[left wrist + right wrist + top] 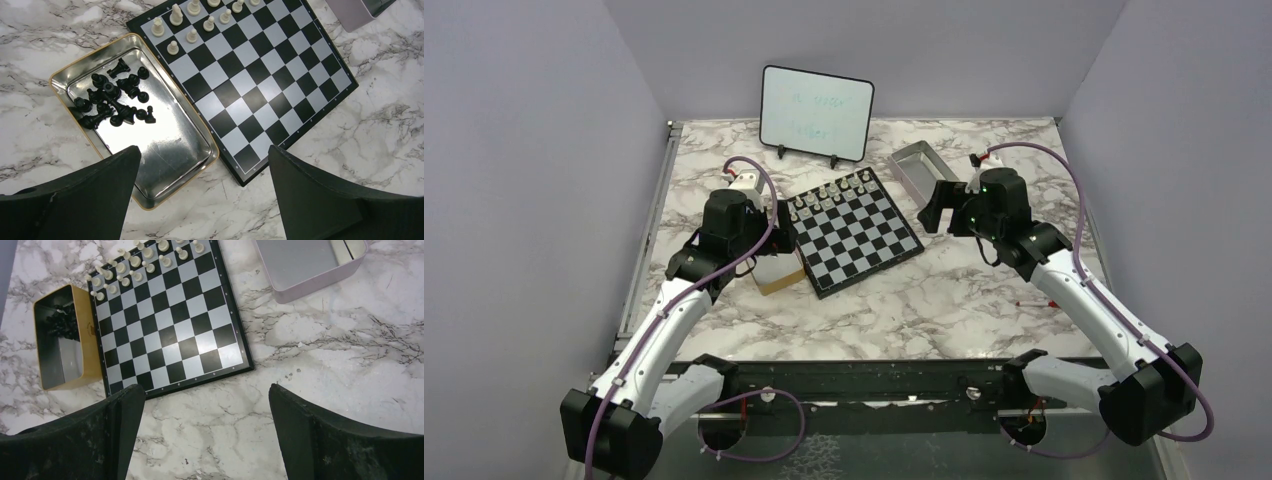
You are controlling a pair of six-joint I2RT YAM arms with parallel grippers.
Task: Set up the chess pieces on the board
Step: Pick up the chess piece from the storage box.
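Observation:
I should lower my left gripper next, toward the left in the wrist view, onto the large black piece at the heap's middle (pixel 111 90), because the round end of the piece faces up.
The board (pixel 856 236) lies at the table's middle, turned at an angle. Pale chess figures (pixel 192 20) stand in its two far rows; its other squares are bare (pixel 260 85). The black chess pieces (pixel 112 100) lie in a heap in the far end of a tan-sided box with a shiny metal floor (pixel 165 150), against the board's left rim. They also show in the right wrist view (pixel 62 320). My left gripper (pixel 205 195) is open and empty above the box's near end and the board's near corner. My right gripper (pixel 207 435) is open and empty above bare marble off the board's right side.
An empty grey metal tray (pixel 921 170) sits at the back right of the board and also shows in the right wrist view (pixel 310 262). A small whiteboard (pixel 816 112) stands at the back. A thin pen-like thing (pixel 1031 301) lies under the right arm.

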